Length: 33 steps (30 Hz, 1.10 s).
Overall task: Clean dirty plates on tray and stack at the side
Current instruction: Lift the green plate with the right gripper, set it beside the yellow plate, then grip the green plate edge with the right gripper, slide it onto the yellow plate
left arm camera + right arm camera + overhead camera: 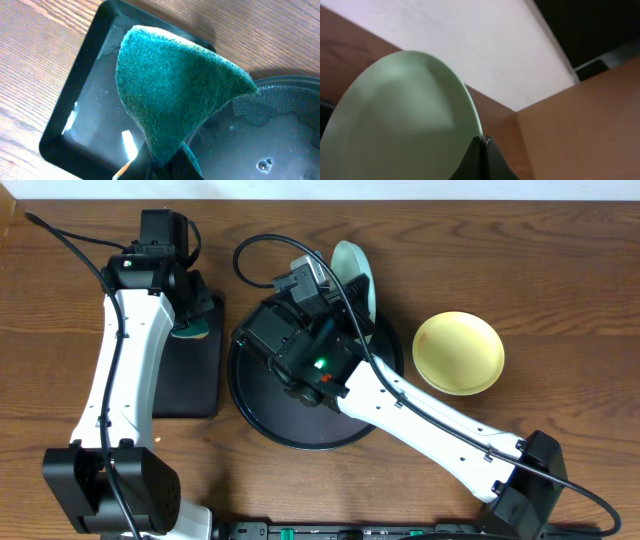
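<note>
The mint plate (405, 120) stands on edge, so next my right gripper turns and lowers to lay it flat over the tray's edge by the yellow plate and releases it.
My right gripper (484, 145) is shut on the rim of a pale mint plate (405, 120) and holds it tilted up on edge over the far side of the round black tray (262, 405); the plate also shows in the overhead view (355, 265). A pale yellow plate (458, 352) lies on the table to the right of the tray. My left gripper (167, 162) is shut on a dark green sponge (170, 85) and holds it over the rectangular black tray (75, 110), beside the round tray's rim. A third plate is not visible.
The rectangular black tray (190, 370) lies left of the round tray and holds a film of water. The right arm (420, 415) crosses over the round tray and hides much of it. A black cable (250, 250) loops behind the tray.
</note>
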{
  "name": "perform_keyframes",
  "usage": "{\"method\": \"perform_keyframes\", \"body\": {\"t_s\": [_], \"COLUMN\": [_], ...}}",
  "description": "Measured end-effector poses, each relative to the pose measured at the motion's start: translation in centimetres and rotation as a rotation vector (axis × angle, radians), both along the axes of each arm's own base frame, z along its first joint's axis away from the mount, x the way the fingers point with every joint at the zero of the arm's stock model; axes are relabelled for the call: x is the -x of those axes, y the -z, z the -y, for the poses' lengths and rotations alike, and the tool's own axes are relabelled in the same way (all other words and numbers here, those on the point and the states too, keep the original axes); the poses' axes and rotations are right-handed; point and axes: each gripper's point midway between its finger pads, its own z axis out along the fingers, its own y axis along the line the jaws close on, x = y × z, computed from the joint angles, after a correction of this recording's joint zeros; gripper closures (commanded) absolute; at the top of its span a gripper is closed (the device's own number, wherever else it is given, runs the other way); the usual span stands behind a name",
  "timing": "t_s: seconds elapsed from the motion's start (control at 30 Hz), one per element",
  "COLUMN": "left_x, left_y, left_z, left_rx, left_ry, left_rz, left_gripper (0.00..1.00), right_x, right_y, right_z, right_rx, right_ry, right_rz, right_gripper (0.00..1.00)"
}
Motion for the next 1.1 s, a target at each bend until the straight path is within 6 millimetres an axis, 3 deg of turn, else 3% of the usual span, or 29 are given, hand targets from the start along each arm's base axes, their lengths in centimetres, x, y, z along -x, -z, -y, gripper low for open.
{"method": "perform_keyframes", "body": {"t_s": [0.13, 0.27, 0.5, 0.8, 0.97, 1.1], "left_x": [0.0, 0.0, 0.0, 0.0, 0.0, 0.0], "left_y": [0.0, 0.0, 0.0, 0.0, 0.0, 0.0], "left_z": [0.0, 0.0, 0.0, 0.0, 0.0, 0.1], "left_rx": [0.0, 0.0, 0.001, 0.003, 0.003, 0.003], "left_ry": [0.0, 0.0, 0.001, 0.001, 0.001, 0.001], "left_rz": [0.0, 0.0, 0.0, 0.0, 0.0, 0.0], "left_gripper": [0.93, 0.93, 0.92, 0.93, 0.93, 0.93], "right_x": [-0.6, -1.9, -4.1, -4.6, -4.5, -4.5], "right_y": [1.9, 5.2, 10.6, 11.9, 12.2, 12.6], "right_z": [-0.4, 0.0, 2.7, 6.2, 10.0, 14.5], "right_rx": [-0.064, -0.187, -0.549, -0.947, -1.042, -1.085], "right_ry": [-0.043, -0.086, -0.118, -0.159, -0.083, 0.029], "right_rz": [-0.096, -0.272, -0.623, -0.865, -0.906, -0.906], "right_gripper": [0.99, 0.99, 0.99, 0.99, 0.99, 0.99]}}
